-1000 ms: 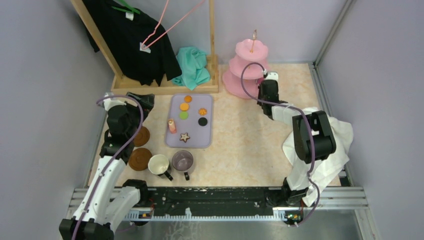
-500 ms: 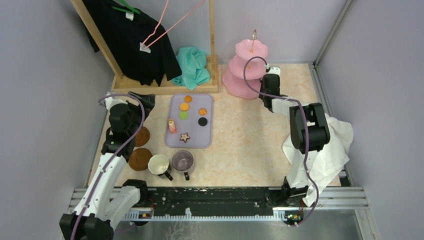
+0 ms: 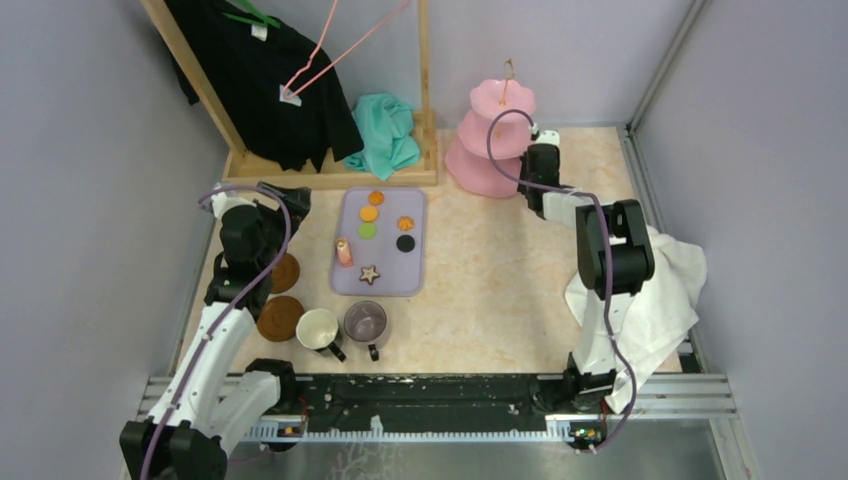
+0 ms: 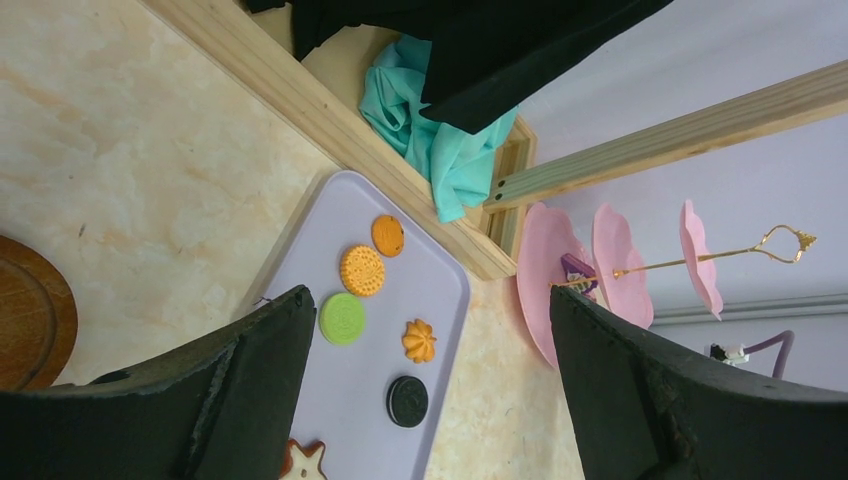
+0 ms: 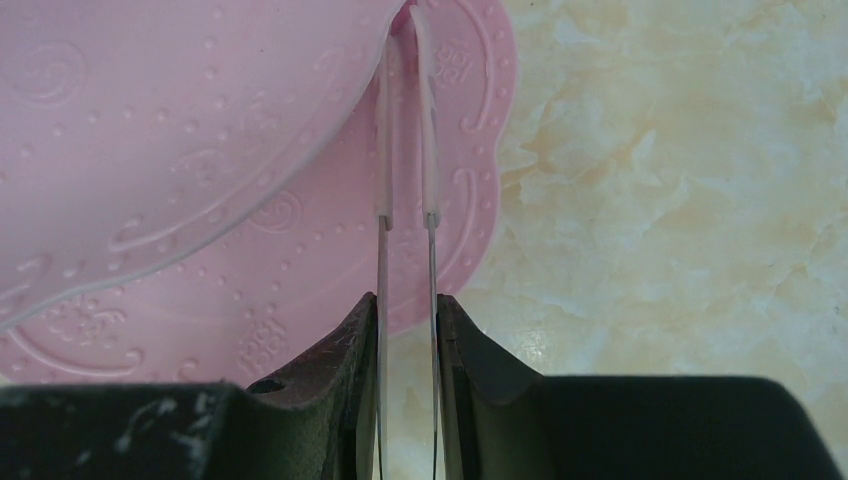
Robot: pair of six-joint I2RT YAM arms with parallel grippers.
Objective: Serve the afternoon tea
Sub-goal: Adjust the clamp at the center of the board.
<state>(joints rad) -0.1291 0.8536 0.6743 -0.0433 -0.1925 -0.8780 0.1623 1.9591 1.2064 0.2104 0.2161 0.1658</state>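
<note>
Next, my right gripper draws back from the stand, then goes down beside the lilac tray's edge by the black round [image 3: 429,244], where the tongs have room.
The pink three-tier stand [image 3: 495,140] stands at the back. My right gripper [image 3: 540,158] hovers beside its right edge, shut on thin metal tongs [image 5: 383,150]. The tongs' pale tips reach under a tier rim of the stand [image 5: 200,150]. A purple sweet [image 4: 578,268] lies on a lower tier. On the lilac tray [image 3: 385,258] lie an orange round [image 3: 369,213], a green round [image 3: 367,230], a black round [image 3: 405,242] and a star cookie [image 3: 370,273]. My left gripper [image 3: 285,200] hangs wide open and empty, left of the tray [image 4: 440,290]. The cream mug [image 3: 318,328] and the purple mug [image 3: 366,322] stand near the front. Two brown coasters [image 3: 280,317] lie to their left.
A wooden clothes rack [image 3: 330,175] with a black garment [image 3: 270,80] stands at the back left. A teal cloth [image 3: 385,135] sits on its base. A white towel [image 3: 660,300] lies under my right arm at the table's right edge.
My right arm's elbow has swung left and the gripper with the tongs has edged toward the back. The left arm has barely moved.
</note>
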